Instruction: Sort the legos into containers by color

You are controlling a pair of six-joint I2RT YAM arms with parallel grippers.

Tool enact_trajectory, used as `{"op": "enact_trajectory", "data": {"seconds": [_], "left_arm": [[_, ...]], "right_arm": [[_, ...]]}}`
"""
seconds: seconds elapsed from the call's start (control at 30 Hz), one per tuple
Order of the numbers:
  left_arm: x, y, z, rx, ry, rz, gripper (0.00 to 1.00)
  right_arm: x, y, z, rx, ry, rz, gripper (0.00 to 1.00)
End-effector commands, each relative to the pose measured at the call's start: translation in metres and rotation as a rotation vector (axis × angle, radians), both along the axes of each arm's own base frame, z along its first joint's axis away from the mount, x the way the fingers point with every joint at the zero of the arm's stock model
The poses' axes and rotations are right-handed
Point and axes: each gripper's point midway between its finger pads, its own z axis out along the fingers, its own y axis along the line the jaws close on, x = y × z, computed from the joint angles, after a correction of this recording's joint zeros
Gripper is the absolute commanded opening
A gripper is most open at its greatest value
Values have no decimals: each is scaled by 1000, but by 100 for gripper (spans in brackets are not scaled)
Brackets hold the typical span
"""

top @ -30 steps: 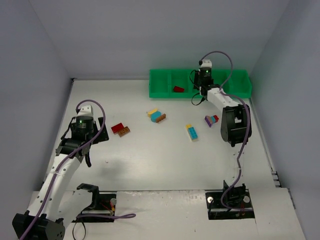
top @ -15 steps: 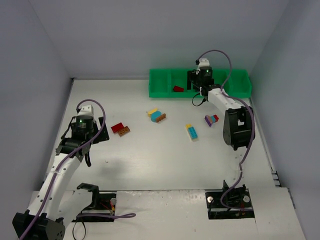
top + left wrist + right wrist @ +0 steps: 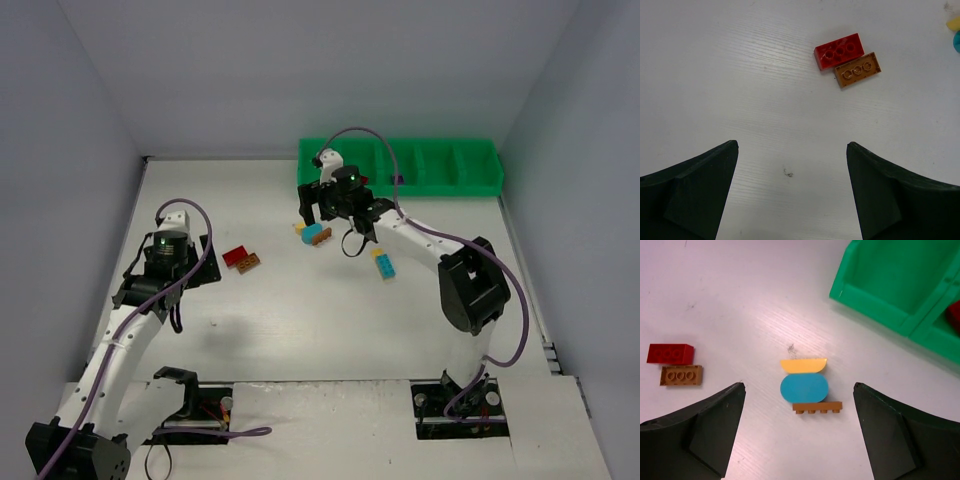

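Observation:
The brown brick [image 3: 857, 69] is below my left gripper, right in the top view: I should move over, turn to match its slant and descend.
A stack of legos, yellow [image 3: 803, 365], light blue [image 3: 804, 388] and brown [image 3: 817, 407], lies on its side on the white table. My right gripper [image 3: 799, 399] hangs open above it, one finger on each side and clear of it; the top view shows this stack [image 3: 313, 233] just in front of the gripper [image 3: 320, 212]. A red brick [image 3: 838, 50] and a brown brick [image 3: 857, 69] lie side by side ahead of my open, empty left gripper [image 3: 792, 170]. A yellow and blue stack [image 3: 383, 263] lies mid-table. The green containers [image 3: 470, 170] hold a small purple piece [image 3: 398, 180].
The green tray's near corner [image 3: 875, 310] stands to the upper right of the right gripper, with something red [image 3: 955, 315] inside at the frame edge. Grey walls close the table at the back and both sides. The right arm's elbow [image 3: 470, 285] stands over the right part of the table.
The right arm has swung from the green tray leftward and nearer, over the yellow, blue and brown stack, and its jaws have opened. The left arm has not moved.

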Motion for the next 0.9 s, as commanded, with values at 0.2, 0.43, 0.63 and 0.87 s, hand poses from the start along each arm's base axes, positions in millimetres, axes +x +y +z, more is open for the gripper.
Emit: {"op": "enact_trajectory", "data": {"seconds": [0.2,0.43,0.63,0.87], "left_arm": [[24,-21,12,-165,-41,168,83],[39,-52,-18,-150,83,378,83],[63,-81,-39,-143,140,409,83],[89,-99,-61,-154,173,409,83]], "right_arm": [[-9,-31,22,89,-13,-172,86],[-24,-56,34,87,-35,-247,86],[-36,-81,40,79,-53,-287,86],[-52,-105,40,98,-42,-307,86]]}}
